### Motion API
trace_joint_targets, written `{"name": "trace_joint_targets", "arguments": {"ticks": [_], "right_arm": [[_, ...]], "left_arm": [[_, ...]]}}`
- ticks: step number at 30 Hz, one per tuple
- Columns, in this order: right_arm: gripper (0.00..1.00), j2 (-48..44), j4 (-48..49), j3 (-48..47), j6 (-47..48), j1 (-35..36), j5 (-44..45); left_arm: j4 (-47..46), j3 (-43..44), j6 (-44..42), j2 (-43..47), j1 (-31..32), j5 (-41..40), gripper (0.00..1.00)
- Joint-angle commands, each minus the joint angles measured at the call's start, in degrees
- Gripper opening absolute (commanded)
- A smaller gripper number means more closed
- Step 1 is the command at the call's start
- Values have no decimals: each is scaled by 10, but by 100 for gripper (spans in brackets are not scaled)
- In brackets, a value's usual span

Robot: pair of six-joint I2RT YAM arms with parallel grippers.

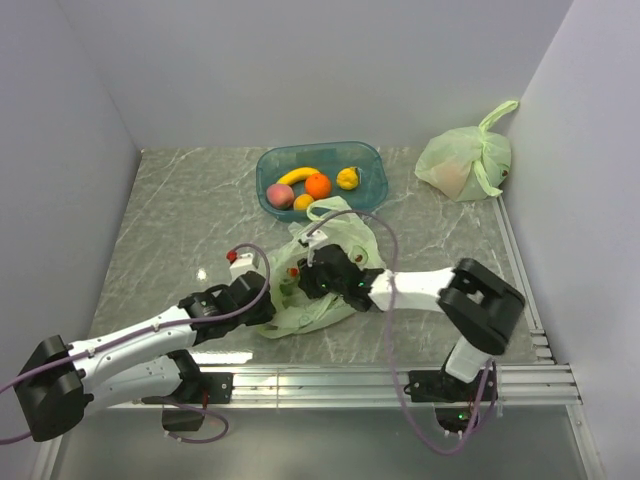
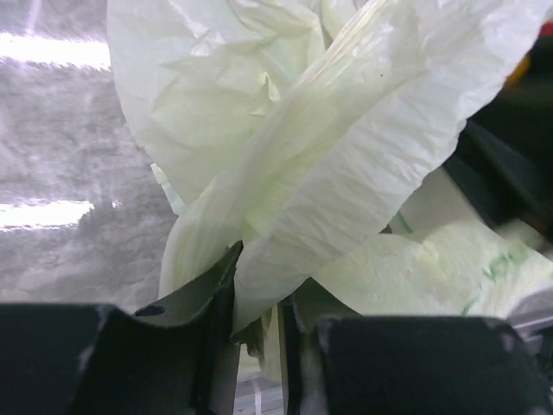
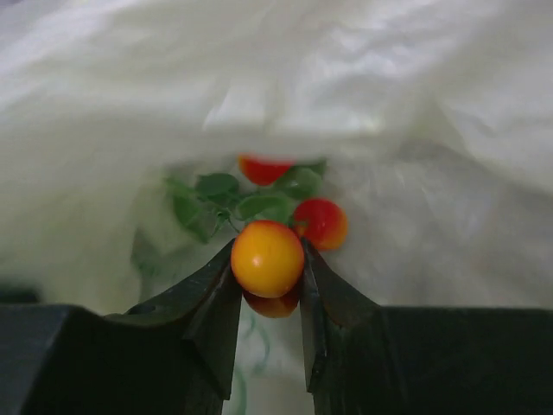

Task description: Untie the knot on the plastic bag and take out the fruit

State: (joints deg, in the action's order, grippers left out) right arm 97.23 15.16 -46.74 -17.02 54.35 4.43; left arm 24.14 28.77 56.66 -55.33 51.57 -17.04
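The blue tub already has other fruit in it, so the right gripper will rise out of the bag and go outward over the tub's banana, then let go of the sprig.
The pale green plastic bag lies crumpled at the table's middle with its mouth spread; the knot is out of view. My left gripper is shut on a fold of the bag's film, pinched between the jaws of this gripper. My right gripper reaches inside the bag. There, in the wrist view, the right gripper is shut on a small round orange-yellow fruit. That fruit belongs to a sprig with green leaves and red fruits.
A blue tub behind the bag holds a banana, an orange, a peach and a yellow piece. A second, tied green bag sits at the back right by the wall.
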Motion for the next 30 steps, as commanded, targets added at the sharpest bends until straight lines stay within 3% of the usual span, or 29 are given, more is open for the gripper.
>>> {"name": "trace_joint_targets", "arguments": {"ticks": [1, 9, 15, 23, 28, 30], "right_arm": [[0, -110, -27, 30, 27, -1, -27], [0, -314, -144, 59, 109, -1, -98], [0, -354, -172, -43, 122, -42, -75], [0, -224, -109, -231, 84, -164, -65], [0, -38, -129, -393, 52, -216, -46], [9, 30, -137, -431, 41, -227, -46]], "left_arm": [[24, 37, -4, 1, -3, -40, 25], [26, 50, -23, -4, -39, -38, 24], [11, 43, -33, -7, -42, -7, 24], [-14, 13, -27, 0, -42, 38, 24], [-18, 10, -37, -2, -39, 58, 25], [-13, 11, -39, 4, -37, 53, 25]]}}
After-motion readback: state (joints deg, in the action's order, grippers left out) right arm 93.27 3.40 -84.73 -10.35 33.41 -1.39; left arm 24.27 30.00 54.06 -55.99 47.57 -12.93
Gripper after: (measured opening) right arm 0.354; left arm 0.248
